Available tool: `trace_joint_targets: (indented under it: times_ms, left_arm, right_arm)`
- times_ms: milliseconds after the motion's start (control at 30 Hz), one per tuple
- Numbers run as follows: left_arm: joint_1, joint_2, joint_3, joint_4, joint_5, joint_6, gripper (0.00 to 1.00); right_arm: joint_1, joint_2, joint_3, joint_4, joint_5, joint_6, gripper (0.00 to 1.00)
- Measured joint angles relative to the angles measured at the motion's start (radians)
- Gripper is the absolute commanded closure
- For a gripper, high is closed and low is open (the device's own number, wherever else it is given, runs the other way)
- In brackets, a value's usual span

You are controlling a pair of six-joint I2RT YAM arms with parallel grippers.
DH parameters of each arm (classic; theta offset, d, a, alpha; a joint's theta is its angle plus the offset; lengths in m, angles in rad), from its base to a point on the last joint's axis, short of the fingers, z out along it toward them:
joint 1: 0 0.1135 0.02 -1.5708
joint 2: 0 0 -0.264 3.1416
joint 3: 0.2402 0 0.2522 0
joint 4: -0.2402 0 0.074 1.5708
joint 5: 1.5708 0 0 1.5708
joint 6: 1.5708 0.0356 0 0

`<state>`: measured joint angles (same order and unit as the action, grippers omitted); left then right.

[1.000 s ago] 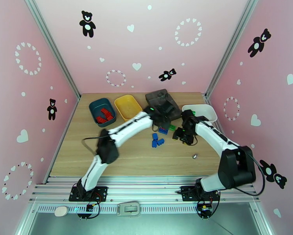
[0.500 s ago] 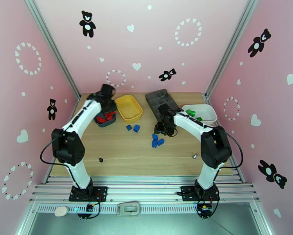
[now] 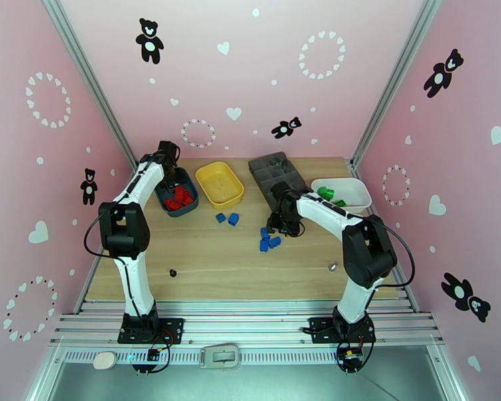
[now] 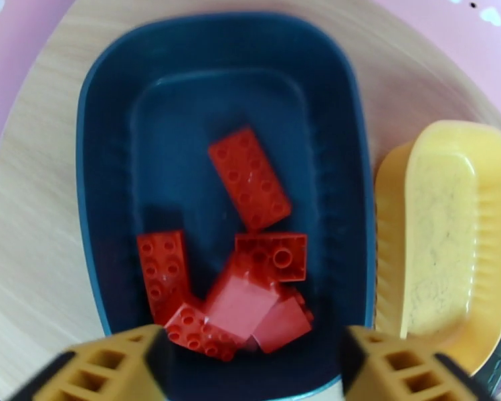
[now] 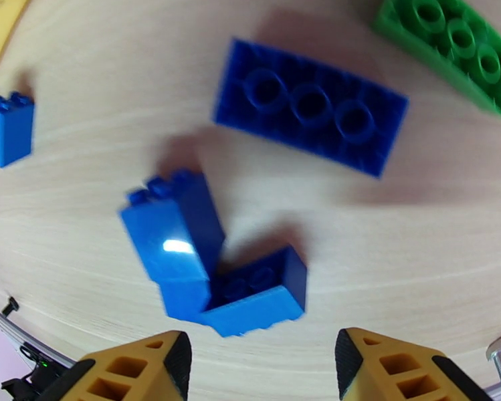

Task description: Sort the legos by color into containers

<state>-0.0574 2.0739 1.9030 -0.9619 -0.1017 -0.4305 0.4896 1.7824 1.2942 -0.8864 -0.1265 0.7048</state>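
Note:
The cluster's blue brick with the hollow side sits nearest the gap between the fingers. My right gripper will lower its fingers around the brick next.
My left gripper point(image 3: 170, 174) hangs open over the dark teal-blue tray point(image 3: 191, 206), nothing between its fingers. In the left wrist view the gripper point(image 4: 250, 369) is above several red bricks point(image 4: 250, 170) lying in that tray point(image 4: 183, 115). My right gripper point(image 3: 281, 225) stands open just above the blue bricks point(image 3: 269, 240) mid-table. In the right wrist view the open gripper point(image 5: 260, 375) faces a blue cluster point(image 5: 210, 262), with an upside-down blue brick point(image 5: 310, 108) and a green brick point(image 5: 451, 45) further off. Green bricks point(image 3: 327, 192) lie in the white tray point(image 3: 354, 188). The yellow tray point(image 3: 219, 183) holds nothing.
Two more blue bricks point(image 3: 227, 218) lie left of centre. A dark grey compartment tray point(image 3: 275, 168) stands at the back. A tiny black bit point(image 3: 172, 272) and a small metal piece point(image 3: 332, 266) lie nearer the front edge.
The left arm swung from mid-table back to the teal-blue tray and now sits further left over it. The right gripper moved from beside the white tray to the blue bricks.

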Motion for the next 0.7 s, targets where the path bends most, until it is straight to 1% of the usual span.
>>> trace_joint_targets:
  times_ms: [100, 167, 233, 300, 467, 567, 633, 700]
  left_arm:
    - [-0.018, -0.021, 0.000, -0.015, -0.015, 0.011, 0.25]
    - [-0.050, -0.055, -0.015, -0.019, -0.024, 0.018, 0.25]
    - [-0.103, -0.111, -0.055, -0.017, -0.033, 0.018, 0.24]
    - [-0.179, -0.194, -0.123, -0.009, -0.035, 0.007, 0.24]
    - [-0.368, -0.374, -0.325, 0.036, -0.015, -0.100, 0.24]
    - [-0.463, -0.440, -0.454, 0.071, -0.006, -0.188, 0.24]
    - [-0.507, -0.462, -0.521, 0.088, 0.000, -0.242, 0.24]
    - [-0.530, -0.474, -0.571, 0.098, 0.006, -0.284, 0.24]
  right_arm:
    - [0.000, -0.021, -0.029, 0.003, -0.002, 0.002, 0.39]
    - [0.000, -0.029, -0.045, 0.008, -0.002, 0.000, 0.39]
    - [0.000, -0.032, -0.060, 0.012, -0.004, -0.005, 0.38]
    - [0.001, -0.032, -0.077, 0.019, -0.009, -0.009, 0.38]
    - [0.014, -0.032, -0.097, 0.035, -0.026, -0.005, 0.38]
    - [0.021, -0.032, -0.102, 0.056, -0.035, 0.007, 0.40]
    - [0.025, -0.030, -0.102, 0.066, -0.042, 0.014, 0.40]
    - [0.033, -0.016, -0.098, 0.067, -0.044, 0.016, 0.40]
